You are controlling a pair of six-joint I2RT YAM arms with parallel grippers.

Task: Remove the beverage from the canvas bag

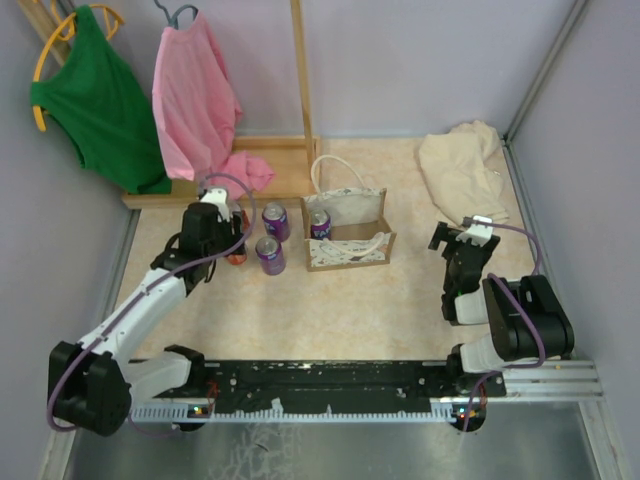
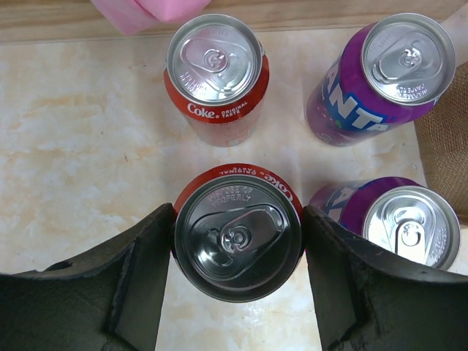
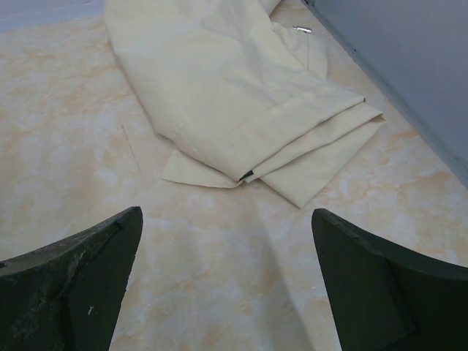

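The bare tabletop (image 1: 240, 266) beside the near purple can is below, so the robot's left gripper needs to lower the red can straight down and let it go clear of the bag.
The canvas bag (image 1: 352, 238) stands open at mid table, and one purple can (image 1: 320, 222) still stands inside its left end. My left gripper (image 1: 230, 238) sits left of the bag. In the left wrist view this gripper (image 2: 238, 245) is shut on an upright red Coke can (image 2: 238, 234), with both pads against the can's sides. A second Coke can (image 2: 216, 73) and two purple Fanta cans (image 2: 380, 73) (image 2: 401, 223) stand on the table around it. My right gripper (image 1: 462, 238) is open and empty, right of the bag, and in its wrist view (image 3: 227, 219) it is over bare table.
A folded cream cloth (image 1: 462, 170) lies at the back right, just ahead of my right gripper (image 3: 241, 102). A wooden rack base (image 1: 260, 170) with a green shirt (image 1: 100, 100) and a pink one (image 1: 195, 100) stands at the back left. Grey walls close in both sides.
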